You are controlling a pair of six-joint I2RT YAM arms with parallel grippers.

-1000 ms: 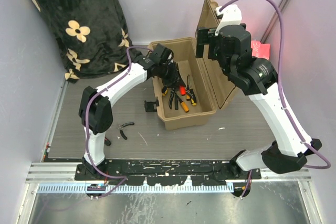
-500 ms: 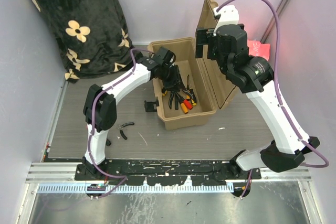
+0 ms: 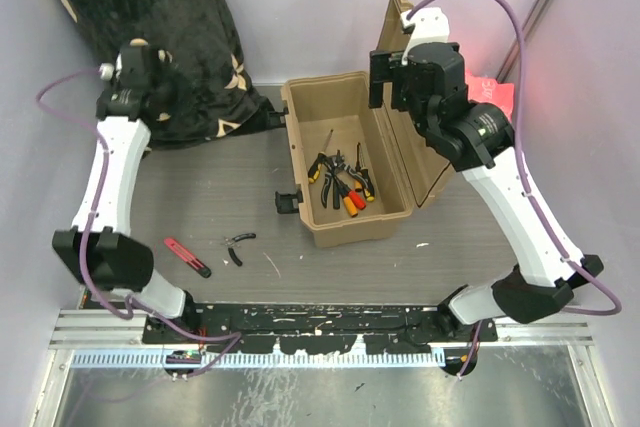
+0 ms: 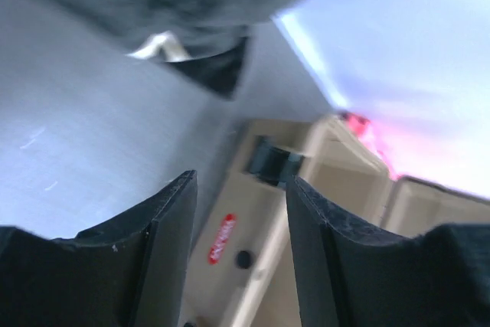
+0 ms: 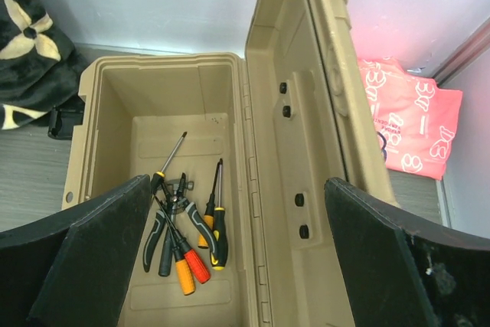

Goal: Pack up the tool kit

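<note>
The black pliers are on the tabletop outside the toolbox, so I need to move my left gripper down and back next, onto the black pliers' handle nearer the toolbox.
The tan toolbox (image 3: 310, 217) stands open mid-table, its lid (image 3: 405, 137) upright on the right. Pliers and screwdrivers (image 3: 340, 182) with orange, red and black handles lie on its floor, also the tools (image 5: 184, 239) in the right wrist view. Small black pliers (image 3: 238, 243) and a red-handled tool (image 3: 187, 257) lie on the table left of the box. My left gripper (image 3: 160, 82) hangs far left by the blanket, open and empty; its blurred view shows the box side (image 4: 230, 266). My right gripper (image 5: 236, 183) hovers open and empty above the box hinge.
A black floral blanket (image 3: 150, 37) fills the back left corner, close to my left wrist. A pink patterned cloth (image 5: 409, 124) lies behind the lid at the right. Grey walls close in on the left, back and right.
My left arm has swung out of the toolbox to the far left while its jaws widened. The red-handled tool on the table is now uncovered. The right arm barely shifted.
</note>
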